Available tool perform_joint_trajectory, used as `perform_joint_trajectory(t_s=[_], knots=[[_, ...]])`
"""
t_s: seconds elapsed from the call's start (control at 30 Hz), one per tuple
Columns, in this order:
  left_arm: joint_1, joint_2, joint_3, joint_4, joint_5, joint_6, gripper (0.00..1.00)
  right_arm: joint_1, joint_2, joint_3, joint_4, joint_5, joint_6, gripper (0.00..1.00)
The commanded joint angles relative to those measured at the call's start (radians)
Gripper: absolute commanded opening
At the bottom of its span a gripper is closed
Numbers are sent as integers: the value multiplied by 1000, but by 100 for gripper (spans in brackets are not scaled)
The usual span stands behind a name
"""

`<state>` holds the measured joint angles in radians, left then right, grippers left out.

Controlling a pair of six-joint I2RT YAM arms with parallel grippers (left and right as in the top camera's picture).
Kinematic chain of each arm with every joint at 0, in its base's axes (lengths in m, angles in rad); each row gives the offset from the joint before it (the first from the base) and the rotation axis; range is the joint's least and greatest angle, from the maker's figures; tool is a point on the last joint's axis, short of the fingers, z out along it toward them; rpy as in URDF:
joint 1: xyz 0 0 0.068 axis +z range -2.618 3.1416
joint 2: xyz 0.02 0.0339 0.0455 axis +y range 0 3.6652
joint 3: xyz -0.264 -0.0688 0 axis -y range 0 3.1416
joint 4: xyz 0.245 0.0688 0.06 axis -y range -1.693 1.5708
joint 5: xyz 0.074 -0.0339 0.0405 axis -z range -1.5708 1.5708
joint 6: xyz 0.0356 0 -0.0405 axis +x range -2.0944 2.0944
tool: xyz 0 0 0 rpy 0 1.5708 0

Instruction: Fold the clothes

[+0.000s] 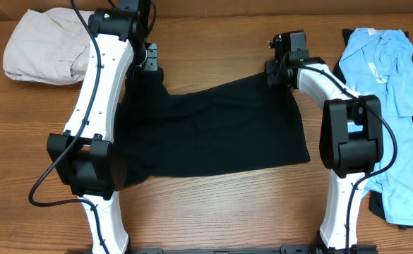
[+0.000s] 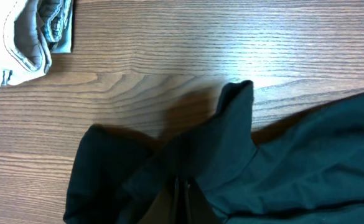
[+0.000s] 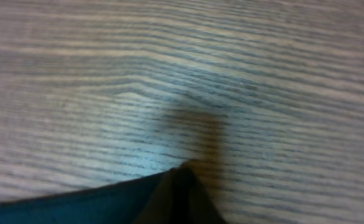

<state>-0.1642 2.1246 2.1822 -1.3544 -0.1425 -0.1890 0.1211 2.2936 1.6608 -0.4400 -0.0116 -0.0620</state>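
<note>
I should carry the black garment's pinched corner up toward the light blue shirt with my right gripper next, then back and down over the black garment to let go, because the garment's far edge sags.
A large black garment (image 1: 220, 127) lies spread across the middle of the table. My left gripper (image 1: 148, 60) is at its far left corner. In the left wrist view its jaws (image 2: 183, 186) are shut on a raised, bunched fold of the black fabric (image 2: 294, 162). My right gripper (image 1: 275, 70) sits at the far right corner. In the right wrist view it is (image 3: 183, 171) pressed shut low over the wood, with the black fabric's edge (image 3: 76, 208) running into the tips.
A crumpled beige garment (image 1: 40, 46) lies at the far left corner, also in the left wrist view (image 2: 20, 37). A light blue shirt (image 1: 386, 63) stretches down the right side over something dark (image 1: 377, 204). Bare wood runs along the far edge.
</note>
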Motion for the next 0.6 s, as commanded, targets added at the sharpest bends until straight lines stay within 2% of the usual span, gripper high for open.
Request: perform_joint_trajectory(t_s=[0.0, 0.3, 0.57], knots=[[-5, -6, 19, 9, -9, -14, 4, -8, 28, 66, -31, 7, 37, 4], [42, -6, 19, 103, -21, -15, 4, -63, -5, 362, -393, -29, 36, 4], [74, -6, 19, 142, -21, -14, 4, -143, -68, 434, -613, -150, 36, 4]])
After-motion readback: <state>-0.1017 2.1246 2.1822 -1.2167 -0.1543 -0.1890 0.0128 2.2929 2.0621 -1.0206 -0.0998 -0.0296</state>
